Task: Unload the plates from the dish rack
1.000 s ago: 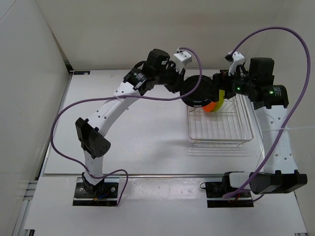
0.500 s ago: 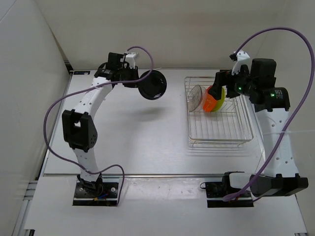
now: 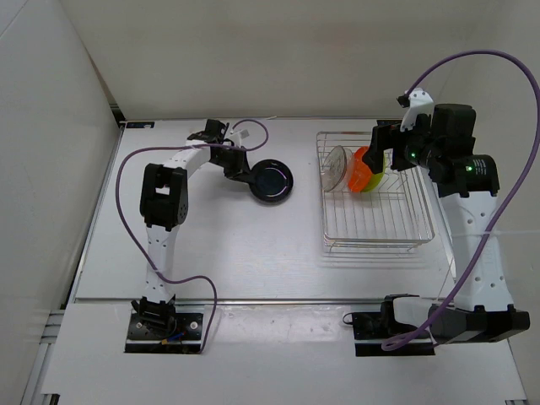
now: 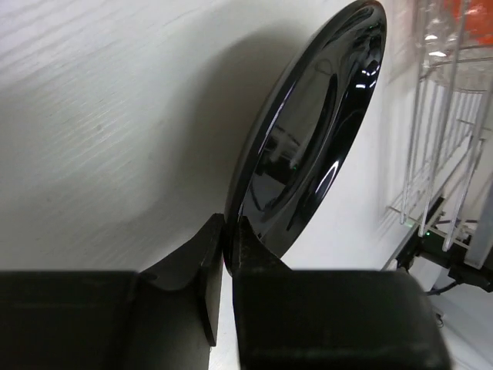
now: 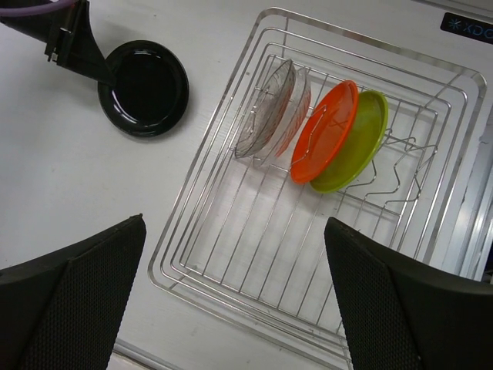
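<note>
The black plate hovers low over bare tabletop beside the dish rack. My left gripper moves down next until the plate settles there, then releases the plate's rim.
My left gripper (image 3: pixel 245 172) is shut on the rim of the black plate (image 3: pixel 272 180), which is low over the table left of the dish rack (image 3: pixel 380 240). In the left wrist view the jaws pinch the plate's edge (image 4: pixel 308 146); the gripper (image 4: pixel 229 247) is shut on it. A clear plate (image 3: pixel 337 166), the orange plate (image 3: pixel 361 173) and the yellow-green plate (image 3: pixel 377 169) stand on edge at the rack's far end. My right gripper (image 3: pixel 384 148) is open and empty, high above the rack (image 5: pixel 231 262), with the clear (image 5: pixel 273 108), orange (image 5: pixel 325 131) and yellow-green (image 5: pixel 358 142) plates below it.
The near half of the rack holds no plates. White walls close off the table at the back and left. A purple cable loops from each arm. The black plate also shows in the right wrist view (image 5: pixel 144 87).
My left arm has carried the black plate from the rack leftward and down to the table. The right arm has barely moved.
</note>
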